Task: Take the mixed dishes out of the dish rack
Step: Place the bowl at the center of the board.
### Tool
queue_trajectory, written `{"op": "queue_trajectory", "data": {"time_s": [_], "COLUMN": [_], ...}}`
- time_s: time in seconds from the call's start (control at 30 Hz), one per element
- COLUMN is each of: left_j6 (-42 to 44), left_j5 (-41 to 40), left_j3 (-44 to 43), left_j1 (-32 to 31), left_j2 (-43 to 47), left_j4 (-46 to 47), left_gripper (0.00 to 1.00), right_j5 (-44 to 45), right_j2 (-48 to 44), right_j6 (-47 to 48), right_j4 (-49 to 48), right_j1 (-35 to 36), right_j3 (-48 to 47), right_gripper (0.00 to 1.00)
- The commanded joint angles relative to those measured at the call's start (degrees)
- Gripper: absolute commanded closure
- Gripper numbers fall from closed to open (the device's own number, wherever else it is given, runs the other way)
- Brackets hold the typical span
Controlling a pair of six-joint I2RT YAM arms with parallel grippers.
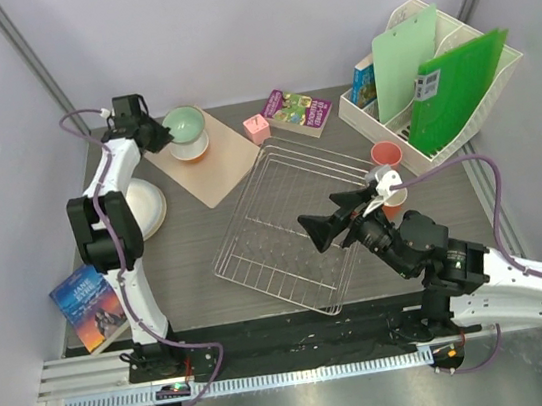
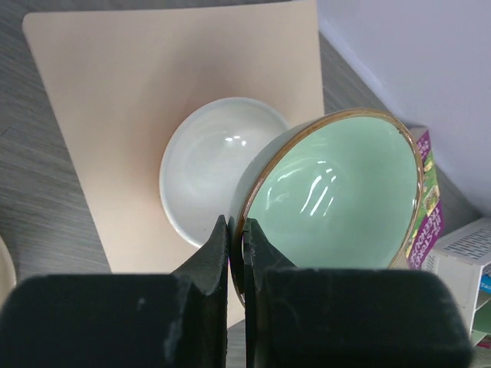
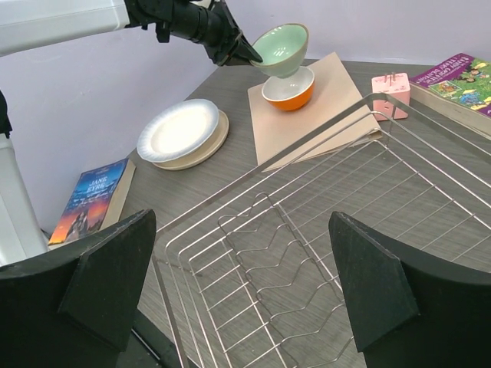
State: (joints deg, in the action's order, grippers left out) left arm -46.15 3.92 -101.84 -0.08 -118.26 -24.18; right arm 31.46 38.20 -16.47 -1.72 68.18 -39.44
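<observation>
I need to carry the mint-green bowl down next with my left gripper until it sits inside the orange bowl (image 3: 290,90), which is empty on the mat.
My left gripper (image 2: 236,247) is shut on the rim of the mint-green bowl (image 2: 345,192), holding it tilted just above the orange bowl (image 3: 290,90) with the white inside, which sits on the tan mat (image 1: 221,170). In the top view the mint-green bowl (image 1: 185,126) is at the back left. The silver wire dish rack (image 1: 290,231) lies mid-table, and no dish shows inside it. My right gripper (image 3: 242,284) hangs open over the rack's right side. Cream plates (image 1: 146,208) are stacked left of the mat. An orange cup (image 1: 385,154) and a pink cup (image 1: 388,189) stand right of the rack.
A white file organizer (image 1: 437,89) with green folders fills the back right. A pink cube (image 1: 257,128) and a book (image 1: 297,111) lie behind the rack. Another book (image 1: 88,304) lies at the near left by the left arm's base. Walls close in on three sides.
</observation>
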Motion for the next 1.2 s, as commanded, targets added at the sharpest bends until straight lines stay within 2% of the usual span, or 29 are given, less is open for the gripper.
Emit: {"op": "queue_trajectory", "data": {"time_s": [0.0, 0.13, 0.47, 0.7, 0.8, 0.83, 0.87, 0.9, 1.0, 1.17], "left_j6": [-1.8, -1.7, -1.0, -0.2, -0.6, -0.6, -0.6, -0.6, -0.5, -0.5], "left_j5": [4.0, 4.7, 5.0, 4.8, 4.8, 4.8, 5.0, 5.0, 5.2, 5.3], "left_j3": [-6.0, -5.8, 3.0, 3.7, 3.8, 3.8, 3.6, 3.3, 2.5, 0.0], "left_j1": [-0.1, -0.2, -0.1, 2.0, 2.4, 2.5, 2.6, 2.7, 2.9, 3.2], "left_j2": [-1.0, -2.8, -1.4, -1.7, -1.5, -1.5, -1.3, -0.9, -0.3, 1.8], "left_j4": [7.7, 7.4, 11.0, 9.6, 9.0, 8.9, 9.0, 8.7, 8.4, 6.8], "left_gripper": [1.0, 1.0, 1.0, 1.0, 0.86, 0.75, 0.69, 0.58, 0.44, 0.33], "right_j5": [1.3, 1.0, 0.2, -0.3, -0.4, -0.4, -0.3, -0.5, -0.7, -0.8], "right_j2": [-0.1, 0.7, 2.1, 2.3, 1.8, 1.9, 1.7, 1.6, 1.7, 1.6], "right_j6": [-0.6, -0.8, -0.8, -1.5, -1.6, -1.5, -1.5, -1.5, -1.7, -2.3], "right_j4": [-3.6, -3.6, -3.6, -3.6, -3.6, -3.6, -3.6, -3.6, -3.6, -3.6], "right_j1": [-0.5, -0.8, -1.7, -2.4, -2.7, -2.9, -2.9, -3.1, -3.2, -3.3], "right_j3": [0.2, 0.2, 0.2, 0.9, 1.1, 1.2, 1.2, 1.2, 1.3, 1.5], "right_gripper": [0.0, 0.0, 0.0, 0.0, 0.0, 0.0, 0.0, 0.0, 0.0, 0.0]}}
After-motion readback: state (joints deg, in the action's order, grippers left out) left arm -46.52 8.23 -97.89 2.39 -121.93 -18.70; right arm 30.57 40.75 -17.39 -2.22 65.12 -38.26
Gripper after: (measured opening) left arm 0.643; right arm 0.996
